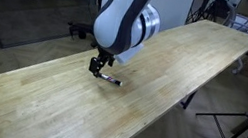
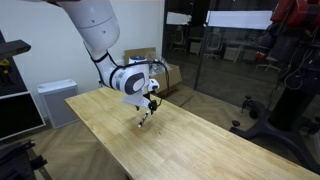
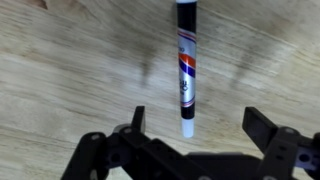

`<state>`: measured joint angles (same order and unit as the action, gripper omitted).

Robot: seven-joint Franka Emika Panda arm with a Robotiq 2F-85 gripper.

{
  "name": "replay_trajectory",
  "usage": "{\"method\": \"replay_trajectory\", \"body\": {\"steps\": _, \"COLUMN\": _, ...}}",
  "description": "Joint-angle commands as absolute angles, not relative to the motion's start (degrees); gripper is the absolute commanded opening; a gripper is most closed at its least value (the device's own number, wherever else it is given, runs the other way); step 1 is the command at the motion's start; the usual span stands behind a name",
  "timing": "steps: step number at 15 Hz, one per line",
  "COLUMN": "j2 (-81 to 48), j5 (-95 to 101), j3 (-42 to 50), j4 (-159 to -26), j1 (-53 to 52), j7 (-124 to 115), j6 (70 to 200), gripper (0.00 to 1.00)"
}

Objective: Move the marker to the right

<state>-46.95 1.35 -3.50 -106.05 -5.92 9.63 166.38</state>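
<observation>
The gripper will move down next and close on the marker's near end, which is just below it, because the open fingers are already on either side.
The marker lies flat on the wooden table, a thin stick with a white barrel, a black section and a red band. In the wrist view its near end sits between my two fingers, touching neither. My gripper is open and just above the table around that end. In an exterior view the marker pokes out beside the gripper. In an exterior view the gripper hangs low over the table and the marker is in plain sight under it.
The long wooden table runs far in both directions around the gripper. Cardboard boxes stand beyond the table's far end, a white cabinet beside it. A tripod stand is on the floor off the table's edge.
</observation>
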Motion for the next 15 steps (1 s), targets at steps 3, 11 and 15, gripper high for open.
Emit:
{"method": "replay_trajectory", "body": {"steps": 3, "j2": -51.34, "j5": 2.35, "j3": -1.65, "j4": -100.57, "j1": -6.72, "j7": 6.04, "j6": 163.78, "gripper": 1.0}}
{"method": "replay_trajectory", "body": {"steps": 11, "j2": -53.94, "j5": 2.78, "j3": -1.83, "j4": -96.57, "j1": -6.64, "j7": 6.65, "j6": 160.24, "gripper": 0.48}}
{"method": "replay_trajectory", "body": {"steps": 15, "j2": -53.97, "j5": 3.27, "j3": -1.96, "j4": -95.63, "j1": -6.63, "j7": 6.84, "j6": 159.11, "gripper": 0.19}}
